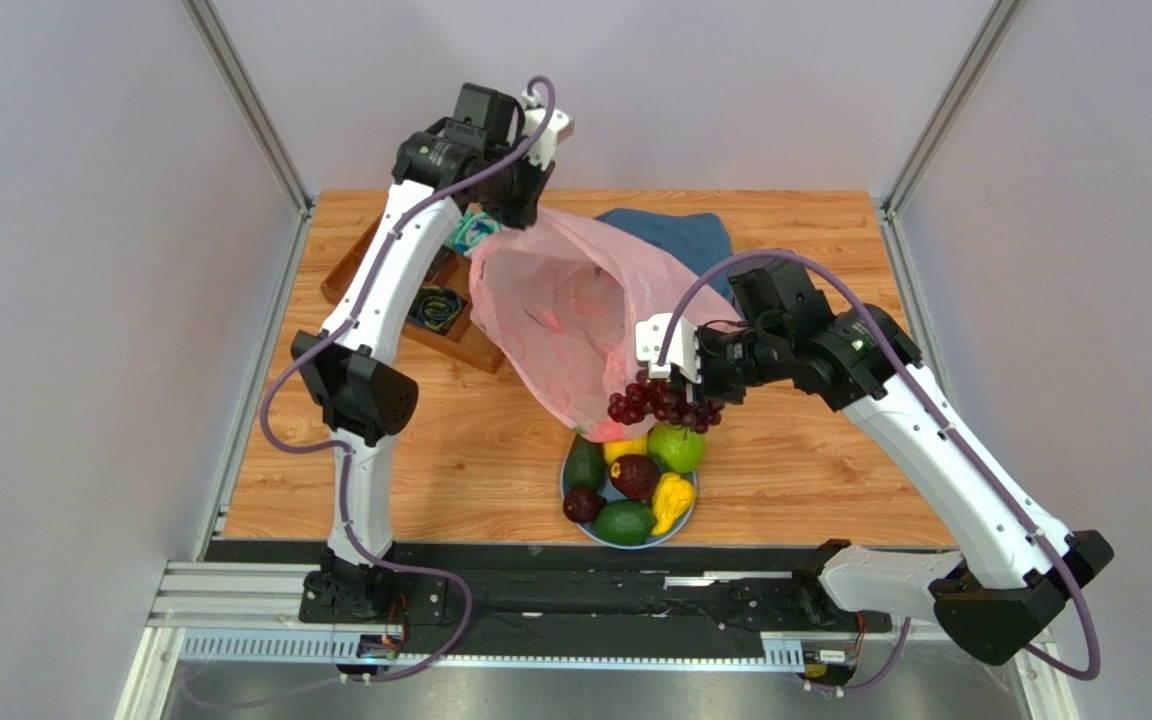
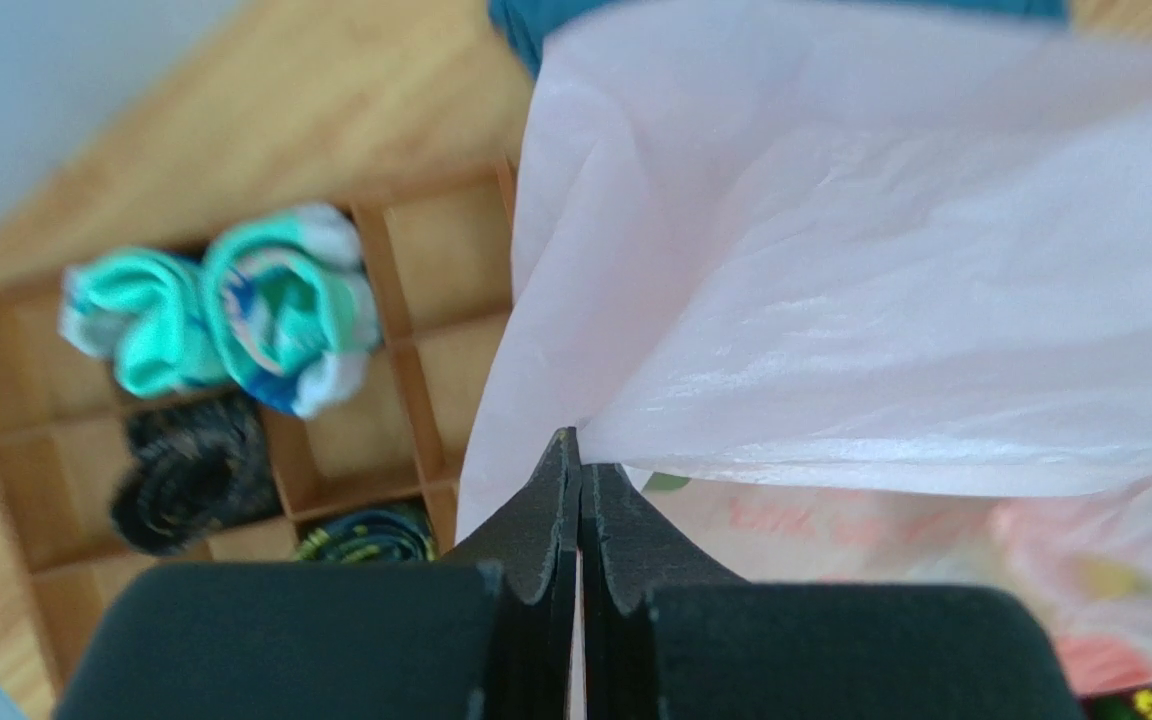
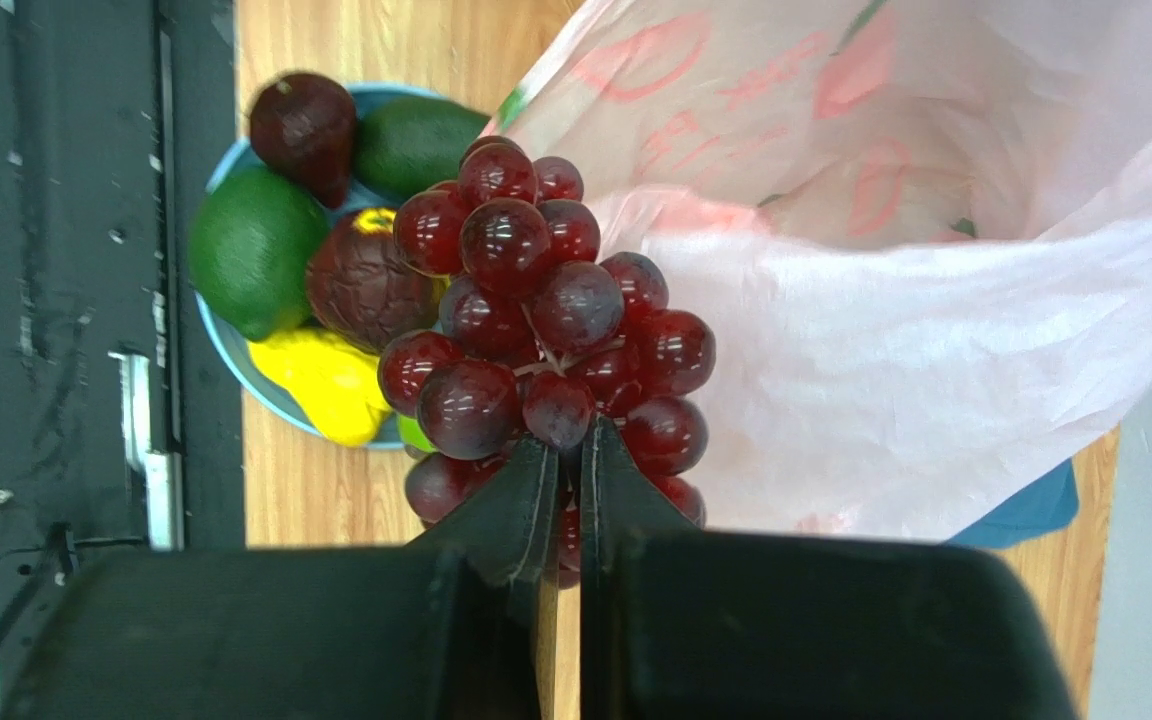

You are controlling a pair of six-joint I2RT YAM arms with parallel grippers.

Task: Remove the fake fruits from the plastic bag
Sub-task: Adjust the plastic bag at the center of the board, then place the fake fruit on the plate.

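Note:
The purple grape bunch goes back and down next in my right gripper, from the blue plate's far edge over the piled fruits (image 3: 357,276), before I open.
The pink plastic bag (image 1: 582,323) lies mid-table, its far edge lifted. My left gripper (image 1: 515,210) is shut on that edge; the wrist view shows its jaws (image 2: 579,450) pinching the film (image 2: 868,300). My right gripper (image 1: 687,393) is shut on the purple grape bunch (image 1: 660,405), held just outside the bag mouth above the plate; the wrist view shows the grapes (image 3: 545,338) between the closed jaws (image 3: 569,443). On the blue plate (image 1: 569,477) lie two avocados (image 1: 585,465), a lime-green apple (image 1: 675,447), a yellow pear (image 1: 671,501), a yellow citrus (image 1: 624,447) and dark red fruits (image 1: 633,477).
A wooden divided tray (image 1: 440,308) with teal rolled socks (image 2: 222,308) and dark socks (image 2: 192,473) stands left of the bag. A dark blue cloth (image 1: 680,237) lies behind the bag. The black rail (image 1: 597,578) runs along the near edge.

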